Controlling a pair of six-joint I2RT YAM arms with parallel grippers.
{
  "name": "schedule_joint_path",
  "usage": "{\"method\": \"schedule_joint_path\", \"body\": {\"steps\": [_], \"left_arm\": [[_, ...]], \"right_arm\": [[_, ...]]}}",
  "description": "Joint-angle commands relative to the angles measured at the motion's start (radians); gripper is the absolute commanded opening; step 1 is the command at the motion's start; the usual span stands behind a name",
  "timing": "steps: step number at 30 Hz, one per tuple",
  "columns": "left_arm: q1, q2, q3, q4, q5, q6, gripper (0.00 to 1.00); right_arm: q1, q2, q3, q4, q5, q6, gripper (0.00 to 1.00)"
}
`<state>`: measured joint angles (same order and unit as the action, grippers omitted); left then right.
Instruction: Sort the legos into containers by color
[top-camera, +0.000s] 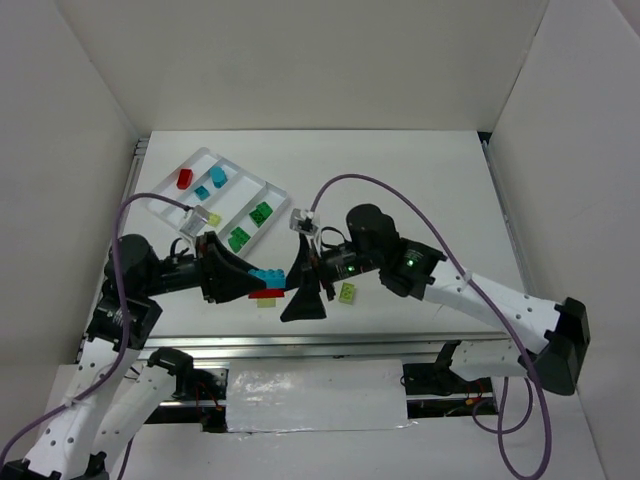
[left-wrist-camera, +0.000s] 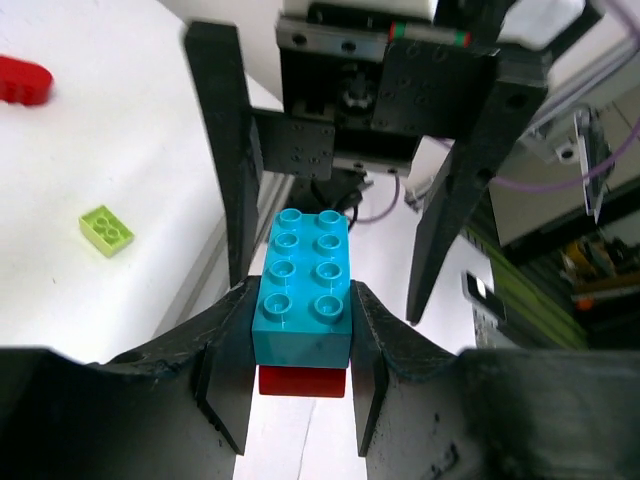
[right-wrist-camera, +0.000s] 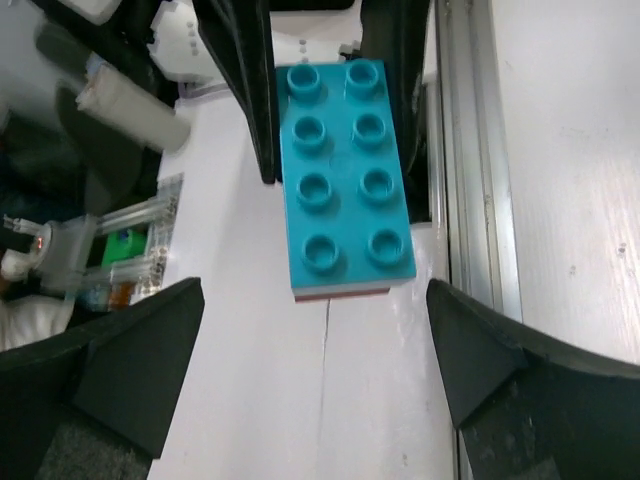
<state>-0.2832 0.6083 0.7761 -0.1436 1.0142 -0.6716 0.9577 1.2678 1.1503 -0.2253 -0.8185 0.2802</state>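
Note:
The left gripper moves outward over the teal bricks' section (top-camera: 195, 199) next and releases the same-colored brick, since that section lies beyond it and to its left in the top view.
My left gripper (top-camera: 258, 284) (left-wrist-camera: 305, 330) is shut on a teal brick (top-camera: 266, 276) (left-wrist-camera: 305, 285) with a red brick (left-wrist-camera: 302, 381) stuck under it, held near the table's front edge. My right gripper (top-camera: 298, 285) (right-wrist-camera: 315, 335) is open and faces the free end of the teal brick (right-wrist-camera: 345, 180), its fingers apart on either side without touching. The white tray (top-camera: 160, 195) at the back left holds a red brick (top-camera: 185, 178), two teal bricks (top-camera: 217, 176), a pale yellow brick (top-camera: 213, 218) and two green bricks (top-camera: 261, 212) in separate compartments.
A lime brick (top-camera: 347, 292) (left-wrist-camera: 107, 229) lies on the table by the right gripper. A loose red brick (left-wrist-camera: 22, 80) lies farther off in the left wrist view. The table's metal front rail (top-camera: 330, 345) runs just below both grippers.

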Motion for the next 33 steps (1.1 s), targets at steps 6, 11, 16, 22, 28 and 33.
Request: {"method": "schedule_joint_path", "body": {"steps": [6, 11, 16, 22, 28, 33], "left_arm": [[-0.005, -0.113, -0.030, 0.214, -0.198, -0.184, 0.00], [-0.005, -0.142, -0.081, 0.371, -0.249, -0.321, 0.00], [-0.004, -0.153, -0.113, 0.438, -0.258, -0.394, 0.00], [-0.005, -0.157, -0.113, 0.424, -0.270, -0.398, 0.00], [-0.005, -0.147, -0.118, 0.438, -0.258, -0.402, 0.00], [-0.005, -0.143, -0.118, 0.429, -0.265, -0.390, 0.00]], "right_arm": [[-0.002, -0.228, -0.408, 0.864, 0.246, 0.428, 1.00], [0.018, -0.179, -0.463, 1.109, 0.324, 0.525, 1.00], [0.033, -0.114, -0.422, 1.202, 0.389, 0.540, 0.95], [0.042, -0.018, -0.348, 1.258, 0.325, 0.585, 0.72], [0.047, 0.004, -0.337, 1.261, 0.311, 0.588, 0.51], [0.047, -0.002, -0.319, 1.207, 0.298, 0.574, 0.05]]}}
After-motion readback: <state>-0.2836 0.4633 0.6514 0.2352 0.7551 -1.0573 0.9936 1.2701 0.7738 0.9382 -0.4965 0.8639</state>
